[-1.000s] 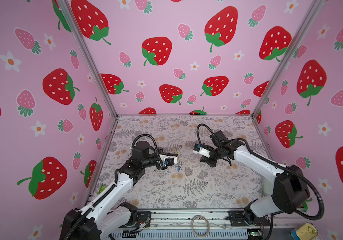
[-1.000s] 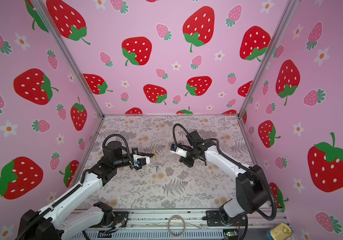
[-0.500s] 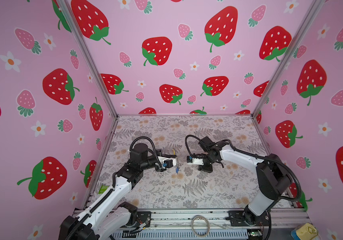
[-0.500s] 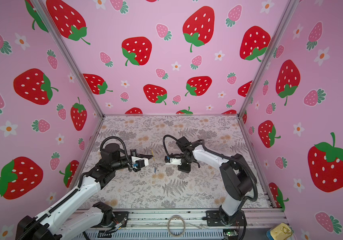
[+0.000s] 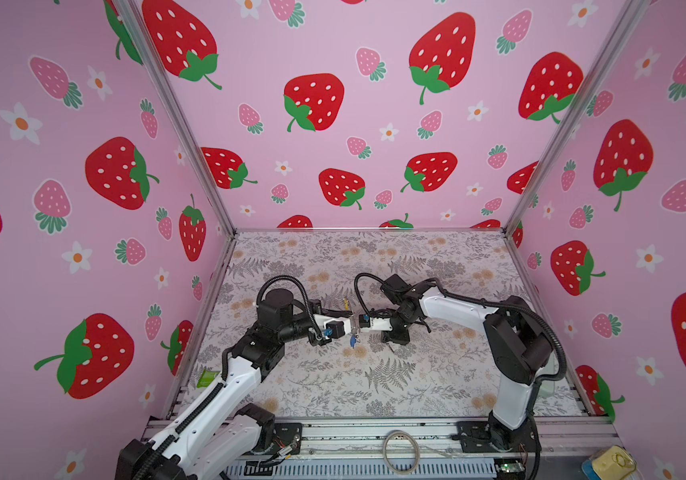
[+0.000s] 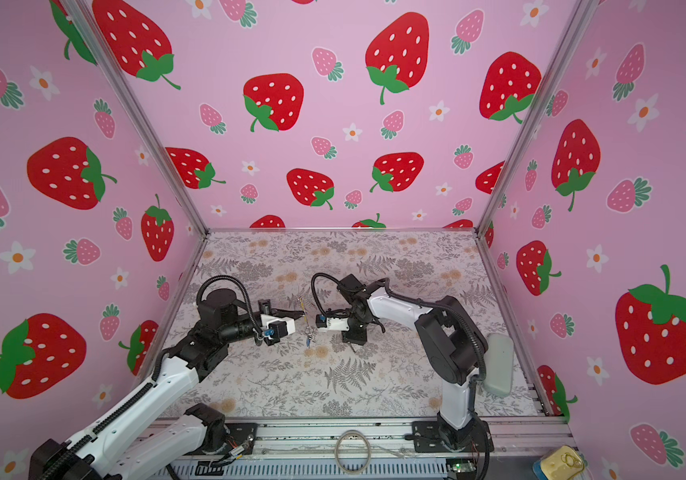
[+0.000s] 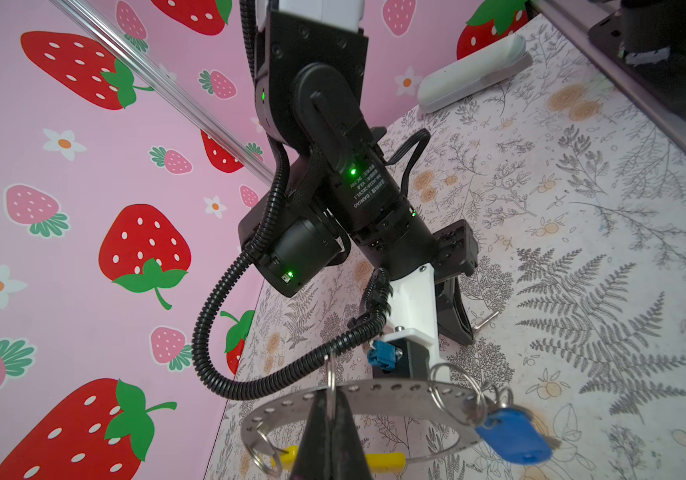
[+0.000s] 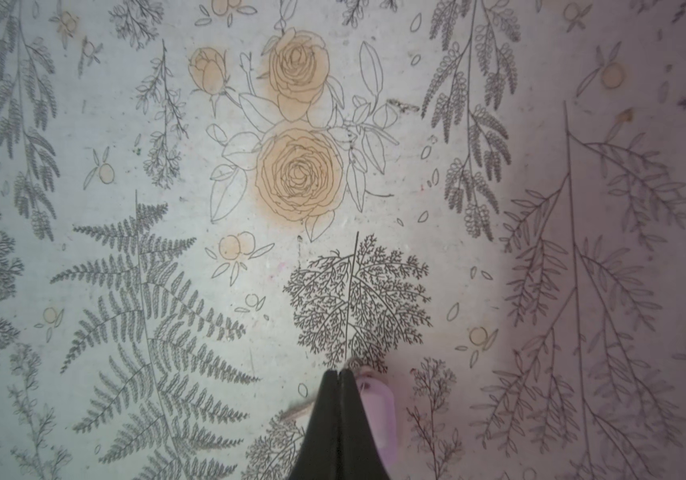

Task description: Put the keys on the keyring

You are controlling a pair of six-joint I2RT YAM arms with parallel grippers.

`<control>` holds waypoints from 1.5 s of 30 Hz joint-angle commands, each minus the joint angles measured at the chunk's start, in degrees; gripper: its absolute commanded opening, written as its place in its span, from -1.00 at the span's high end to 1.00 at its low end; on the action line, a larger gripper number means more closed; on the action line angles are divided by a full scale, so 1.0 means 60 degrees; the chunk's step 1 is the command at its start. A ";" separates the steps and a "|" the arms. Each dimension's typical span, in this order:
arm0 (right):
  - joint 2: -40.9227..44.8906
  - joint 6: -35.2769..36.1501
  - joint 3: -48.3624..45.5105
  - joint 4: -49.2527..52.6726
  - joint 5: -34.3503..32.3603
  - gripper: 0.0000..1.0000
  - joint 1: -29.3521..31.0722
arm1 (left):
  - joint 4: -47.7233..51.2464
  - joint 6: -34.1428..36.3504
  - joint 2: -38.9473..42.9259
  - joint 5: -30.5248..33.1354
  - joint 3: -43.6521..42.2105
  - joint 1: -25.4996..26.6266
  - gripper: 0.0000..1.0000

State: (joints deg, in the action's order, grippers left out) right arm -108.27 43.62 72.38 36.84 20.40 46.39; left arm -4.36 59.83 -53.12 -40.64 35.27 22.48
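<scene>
The right gripper moves down toward the leafy print on the tabletop next and releases the lilac-tagged key [image 8: 378,411] there, as that clear patch is just below the fingertips.
My left gripper [image 7: 331,395] is shut on the keyring [image 7: 378,397], a thin grey perforated band with a yellow section [image 7: 385,459] and small metal loops. The blue-tagged key [image 7: 512,436] hangs from one loop. In both top views the ring [image 5: 347,307] is held edge-on above the table, with the blue key [image 6: 308,341] dangling below. My right gripper [image 8: 339,372] points down at the table, shut on the lilac-tagged key [image 8: 378,411]; the tag shows beside the fingers and the blade juts out the other side. It hangs just right of the ring [image 5: 391,344].
A plain pale hoop [image 5: 401,451] lies on the front rail. A white oblong pad [image 6: 497,365] leans at the right wall. A green scrap [image 5: 208,378] sits by the left wall and a yellow object [image 5: 611,461] outside the front right corner.
My right arm has swung left and lower, bringing its wrist close to the keyring. The left arm with the ring has hardly moved.
</scene>
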 commanded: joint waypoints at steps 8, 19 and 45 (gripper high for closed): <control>-0.0867 0.0002 0.0668 -0.0031 0.0598 1.00 0.0119 | 0.0057 -0.0101 0.0161 -0.0027 -0.0039 -0.0055 1.00; -0.0105 -0.0549 0.0375 -0.0923 0.0479 0.54 0.0089 | 0.0034 -0.0105 0.0151 -0.0021 -0.0034 -0.0055 1.00; 0.1381 0.0289 -0.2124 -0.3400 -0.0411 0.36 0.0265 | -0.0117 -0.0161 0.0094 0.0059 -0.0123 -0.0154 1.00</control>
State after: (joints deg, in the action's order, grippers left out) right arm -99.46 43.24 59.79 17.30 18.24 47.33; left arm -4.03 58.67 -52.93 -39.53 35.07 22.09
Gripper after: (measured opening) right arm 0.323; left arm 0.045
